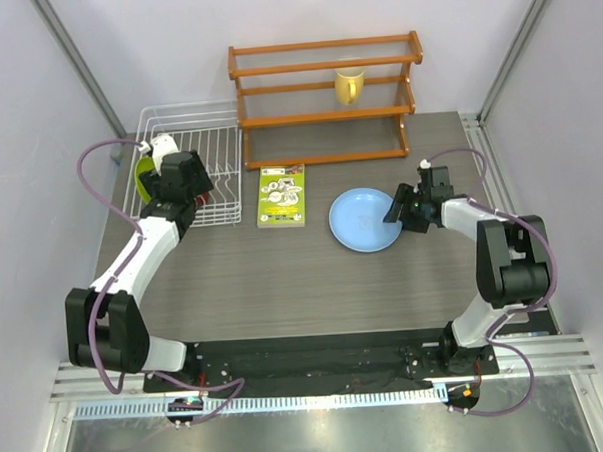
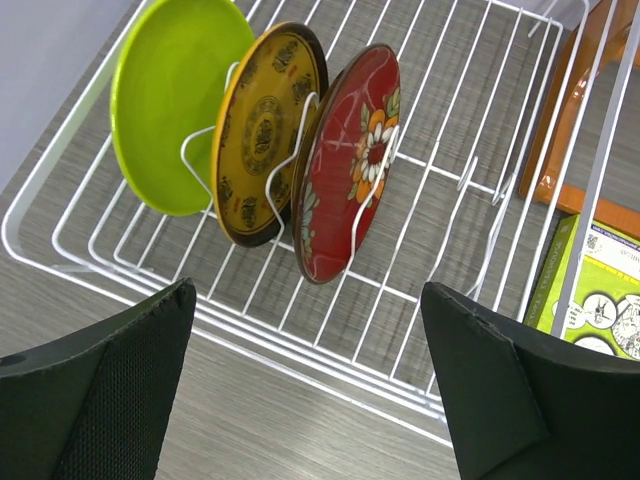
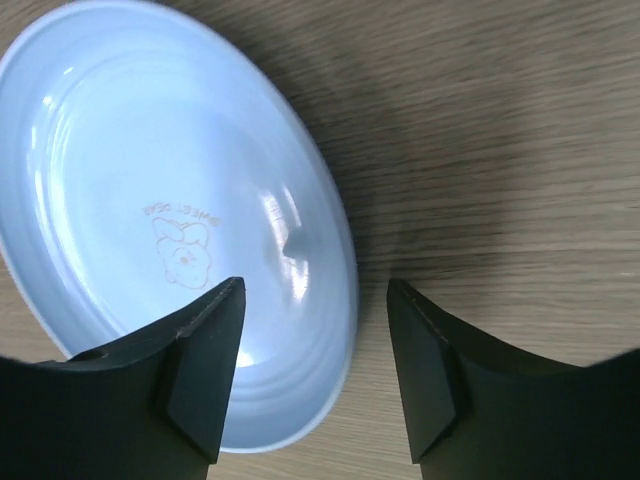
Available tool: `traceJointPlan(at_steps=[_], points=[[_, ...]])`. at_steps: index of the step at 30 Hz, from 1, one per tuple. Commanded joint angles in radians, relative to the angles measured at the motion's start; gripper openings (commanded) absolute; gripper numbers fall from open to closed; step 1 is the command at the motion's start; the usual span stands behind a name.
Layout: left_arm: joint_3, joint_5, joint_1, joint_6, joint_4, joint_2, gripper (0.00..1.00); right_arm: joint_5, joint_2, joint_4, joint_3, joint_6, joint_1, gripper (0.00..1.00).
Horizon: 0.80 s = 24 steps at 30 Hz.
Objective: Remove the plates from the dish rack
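Next, my left gripper moves down and outward, open, onto the near rim of the dark red plate, because the gripper's fingers still stand short of it.
The white wire dish rack [image 1: 214, 120] stands at the back left. Three plates stand upright in it: lime green [image 2: 170, 100], yellow-orange patterned [image 2: 262, 125] and dark red patterned [image 2: 348, 165]. My left gripper [image 2: 310, 390] is open and empty, over the rack's near rim, short of the dark red plate; in the top view it [image 1: 180, 183] covers most of the plates. The light blue plate [image 1: 365, 219] lies flat on the table. My right gripper [image 3: 315, 365] is open, its jaws either side of that plate's [image 3: 150, 200] right rim.
A green and yellow booklet [image 1: 282, 195] lies between the rack and the blue plate. An orange wooden tiered shelf [image 1: 326, 100] stands at the back with a yellow mug [image 1: 350, 85] on it. The shelf's leg [image 2: 570, 110] is right of the rack.
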Motion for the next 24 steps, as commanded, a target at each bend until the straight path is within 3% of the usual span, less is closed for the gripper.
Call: traceJointPlan(at_steps=[1, 6, 17, 24], points=[[0.019, 0.012, 0.013, 0.024, 0.076, 0.032, 0.93, 0.172, -0.081, -0.057, 0.052, -0.043, 0.001, 0.67], [0.047, -0.020, 0.019, 0.054, 0.147, 0.098, 0.89, 0.300, -0.208, -0.124, 0.069, -0.094, 0.001, 0.68], [0.154, -0.006, 0.067, 0.059, 0.231, 0.325, 0.74, 0.308, -0.374, -0.167, 0.106, -0.097, 0.002, 0.73], [0.191, 0.046, 0.096, 0.028, 0.241, 0.383, 0.54, 0.332, -0.388, -0.179, 0.098, -0.105, 0.001, 0.73]])
